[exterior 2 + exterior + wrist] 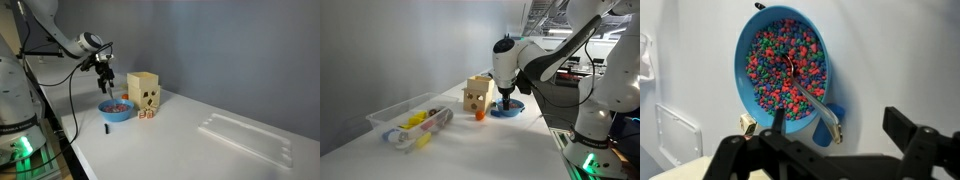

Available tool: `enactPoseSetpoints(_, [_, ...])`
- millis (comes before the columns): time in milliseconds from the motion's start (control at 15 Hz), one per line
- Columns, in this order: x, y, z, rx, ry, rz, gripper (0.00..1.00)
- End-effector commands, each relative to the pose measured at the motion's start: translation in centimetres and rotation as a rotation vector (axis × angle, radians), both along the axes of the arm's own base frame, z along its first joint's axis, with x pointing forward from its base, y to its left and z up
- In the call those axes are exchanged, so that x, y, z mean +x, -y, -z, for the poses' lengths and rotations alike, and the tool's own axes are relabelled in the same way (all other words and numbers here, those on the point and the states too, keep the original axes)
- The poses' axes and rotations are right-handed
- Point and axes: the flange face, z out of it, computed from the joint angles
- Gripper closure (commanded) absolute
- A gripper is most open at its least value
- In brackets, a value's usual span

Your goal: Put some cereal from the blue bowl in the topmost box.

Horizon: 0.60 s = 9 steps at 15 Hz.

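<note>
The spoon's handle end [837,130] is already between my gripper's open fingers, so my gripper needs to stay just above the bowl's edge and close them on it.
The blue bowl [750,85] holds many small cereal bits [785,60], red, blue and green. A spoon with a clear handle [808,98] lies in it, and the handle's end sticks out over the rim. My gripper [840,128] is open. It hovers just above the bowl's edge, with the handle end between the fingers but not touched. The bowl [508,110] [116,111] and gripper [507,97] [103,82] show in both exterior views. Next to the bowl, the plain tan topmost box [143,82] [480,86] sits on a tan box with dark spots [148,100].
A long clear plastic tub [410,125] [245,137] with small coloured items lies further along the white table. A small orange ball [480,115] [143,116] sits by the boxes. A small dark item [104,128] lies near the table's edge.
</note>
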Motion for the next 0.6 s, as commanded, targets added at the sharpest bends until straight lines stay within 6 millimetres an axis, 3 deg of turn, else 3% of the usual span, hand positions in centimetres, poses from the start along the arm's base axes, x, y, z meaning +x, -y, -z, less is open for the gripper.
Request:
enactPoseSetpoints(0, [0.86, -0.59, 0.12, -0.06, 0.036, -0.036, 0.0])
enactPoseSetpoints(200, [1.05, -0.64, -0.08, -0.077, 0.064, -0.024, 0.01])
enactPoseSetpoints(333, [1.11, -0.67, -0.01, -0.078, 0.074, -0.011, 0.06])
enactPoseSetpoints(400, [1.09, -0.63, 0.12, -0.082, 0.078, -0.005, 0.14])
enactPoseSetpoints(533, [1.06, -0.58, 0.23, -0.084, 0.085, 0.004, 0.16])
